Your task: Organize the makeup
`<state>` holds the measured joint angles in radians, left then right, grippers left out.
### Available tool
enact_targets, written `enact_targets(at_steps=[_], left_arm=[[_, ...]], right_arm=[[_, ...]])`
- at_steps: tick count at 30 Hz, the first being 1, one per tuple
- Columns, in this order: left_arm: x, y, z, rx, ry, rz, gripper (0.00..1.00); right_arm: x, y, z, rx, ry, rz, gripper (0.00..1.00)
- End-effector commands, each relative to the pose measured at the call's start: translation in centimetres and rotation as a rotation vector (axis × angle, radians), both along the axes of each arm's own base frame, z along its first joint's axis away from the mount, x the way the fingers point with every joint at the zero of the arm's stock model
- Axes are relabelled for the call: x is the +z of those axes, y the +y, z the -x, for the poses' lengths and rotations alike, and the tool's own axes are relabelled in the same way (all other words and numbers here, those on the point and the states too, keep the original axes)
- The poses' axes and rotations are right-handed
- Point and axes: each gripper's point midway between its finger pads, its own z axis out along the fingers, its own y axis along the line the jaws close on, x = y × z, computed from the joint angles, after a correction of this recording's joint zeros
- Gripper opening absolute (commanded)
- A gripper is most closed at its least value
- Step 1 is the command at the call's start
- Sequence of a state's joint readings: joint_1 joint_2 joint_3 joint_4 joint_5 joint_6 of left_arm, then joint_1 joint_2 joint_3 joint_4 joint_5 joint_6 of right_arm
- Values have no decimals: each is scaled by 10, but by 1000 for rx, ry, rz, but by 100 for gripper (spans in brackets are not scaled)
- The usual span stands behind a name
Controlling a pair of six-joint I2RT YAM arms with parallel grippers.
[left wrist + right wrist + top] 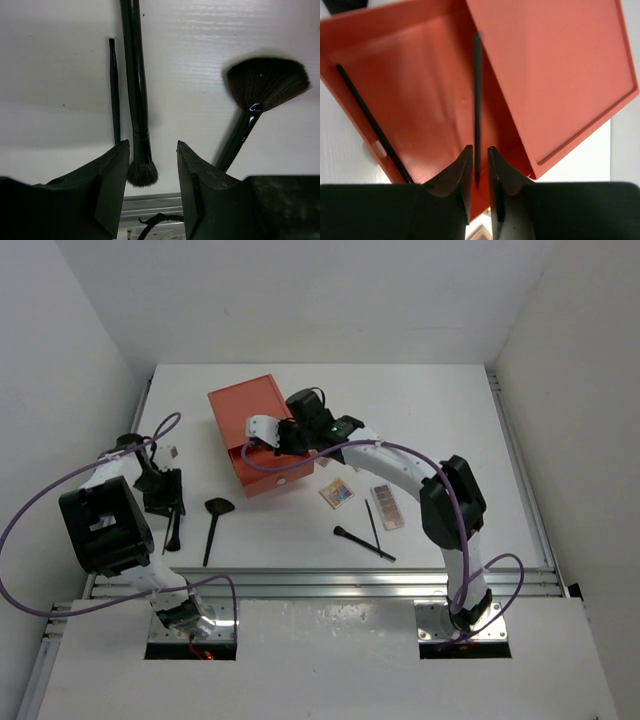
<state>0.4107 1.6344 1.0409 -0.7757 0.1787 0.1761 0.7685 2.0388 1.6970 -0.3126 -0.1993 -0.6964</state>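
Note:
The left gripper sinks down around the neck beside the bristles next and closes there, since the round-headed black brush (136, 90) already lies between its open fingers.
My right gripper (479, 152) is opening around a thin black pencil (477, 95) and lets it go over the open orange drawer (420, 95), where another black pencil (370, 120) lies. In the top view it (258, 440) is at the orange box (245, 405). My left gripper (152, 150) is open and empty, low over a round-headed black brush (136, 90) that lies between its fingers, with a thin pencil (115, 90) to the left and a fan brush (265, 82) to the right. A square palette (337, 492) and a longer palette (386, 505) lie right of the box.
Two more thin black brushes or pencils (365, 543) lie crossed near the front edge, right of centre. A small pale square thing (172, 451) sits by the left arm. The metal rail (320, 580) runs along the table's near edge.

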Motion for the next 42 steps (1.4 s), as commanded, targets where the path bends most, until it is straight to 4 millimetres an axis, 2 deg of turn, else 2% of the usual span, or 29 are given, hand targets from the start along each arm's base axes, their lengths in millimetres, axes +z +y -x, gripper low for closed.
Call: enact_targets(at_steps=[1, 3, 4, 6, 10, 14, 16, 18, 19, 20, 21, 22, 24, 26, 27, 28, 30, 31, 33, 37, 40, 42], left_arm=[[-4, 4, 6, 2, 4, 2, 49], [-7, 4, 7, 2, 3, 1, 49], [-7, 4, 7, 2, 3, 1, 49], [-11, 3, 8, 2, 11, 5, 49], [-17, 4, 12, 11, 24, 11, 48], [-27, 8, 14, 15, 49, -4, 43], [-33, 9, 15, 26, 67, -6, 43], [-37, 12, 18, 29, 91, -21, 42], [-37, 14, 16, 30, 81, -26, 42], [-40, 18, 16, 41, 86, -35, 42], [-42, 19, 15, 41, 90, -33, 42], [-44, 20, 13, 41, 87, -34, 42], [-48, 25, 7, 42, 92, -44, 42], [-50, 29, 5, 35, 99, -56, 42], [-47, 31, 1, 26, 88, -63, 40], [-49, 33, -3, 26, 82, -66, 38], [-56, 36, -5, 18, 95, -71, 32], [-60, 35, -3, 17, 107, -65, 24], [-61, 38, -9, 17, 105, -66, 18], [-65, 28, -12, -18, 95, -21, 0], [-62, 26, -14, -20, 81, -14, 0], [-53, 28, -22, -21, 56, -16, 0]], right_arm=[[25, 20, -1, 31, -51, -91, 25], [30, 19, -4, 22, -65, -95, 32], [33, 19, -4, 20, -70, -95, 40], [36, 17, -5, 19, -81, -89, 49], [54, 17, -6, -18, -94, -120, 53], [90, 12, -14, -97, -128, -212, 58], [109, 4, -15, -128, -146, -255, 58], [112, -4, -11, -148, -148, -271, 58], [126, -8, -10, -158, -175, -298, 59], [126, -15, -7, -178, -171, -303, 59], [117, -19, -4, -185, -161, -293, 59], [130, -25, -5, -201, -188, -322, 59], [121, -36, 2, -219, -171, -326, 59], [121, -51, 5, -244, -168, -328, 59], [109, -55, 8, -252, -152, -310, 59], [117, -62, 10, -264, -162, -321, 59], [117, -70, 9, -281, -166, -317, 58], [112, -78, 11, -296, -160, -311, 58], [112, -81, 9, -305, -172, -316, 58], [109, -93, 8, -327, -172, -303, 57], [107, -96, 6, -337, -169, -298, 57], [107, -98, 5, -341, -168, -299, 57]])
